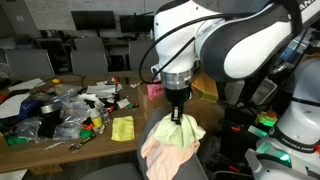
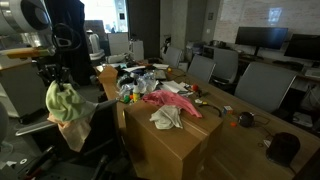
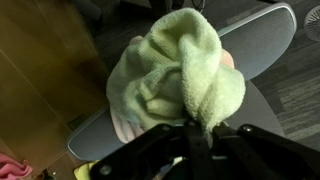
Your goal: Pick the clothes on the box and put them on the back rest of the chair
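Note:
My gripper next moves down to the top of the chair's back rest and releases the light green cloth (image 1: 172,140), because I still hold its pinched end above the rest.
My gripper (image 1: 178,114) is shut on a light green cloth (image 1: 172,140), which hangs over the top of the chair's back rest (image 1: 176,163). In an exterior view the green cloth (image 2: 62,102) droops from the gripper (image 2: 54,80) onto the chair back (image 2: 80,130). The wrist view shows the green towel (image 3: 175,70) pinched between the fingers (image 3: 200,128), with the grey chair back (image 3: 262,38) under it and a pink cloth edge beneath. More clothes, pink (image 2: 160,100) and pale grey (image 2: 167,117), lie on the cardboard box (image 2: 175,150).
A cluttered wooden table (image 1: 60,145) holds bags, toys and a yellow cloth (image 1: 122,128). Office chairs (image 2: 262,85) and monitors stand around. My own base (image 1: 295,120) with green lights stands close by the chair.

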You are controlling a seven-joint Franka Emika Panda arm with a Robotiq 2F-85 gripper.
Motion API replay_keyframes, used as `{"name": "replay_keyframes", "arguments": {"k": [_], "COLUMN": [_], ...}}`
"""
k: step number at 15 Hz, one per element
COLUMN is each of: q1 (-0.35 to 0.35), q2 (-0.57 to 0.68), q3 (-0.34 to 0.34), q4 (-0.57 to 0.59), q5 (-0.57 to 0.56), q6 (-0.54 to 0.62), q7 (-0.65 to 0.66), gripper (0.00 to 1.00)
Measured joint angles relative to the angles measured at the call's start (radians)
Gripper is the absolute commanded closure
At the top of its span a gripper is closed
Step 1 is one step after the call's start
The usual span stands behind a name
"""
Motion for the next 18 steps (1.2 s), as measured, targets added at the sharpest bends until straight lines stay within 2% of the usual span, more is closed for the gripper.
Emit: {"name": "replay_keyframes", "arguments": {"k": [11, 18], "q1": [0.008, 0.030], "q2": [0.185, 0.208], "q3": [0.000, -0.001], "q4": [0.029, 0.088], "q5": [-0.058, -0.066], "q6": [-0.007, 0.001], "q7": [0.057, 0.123], "gripper": [0.99, 0.99]}}
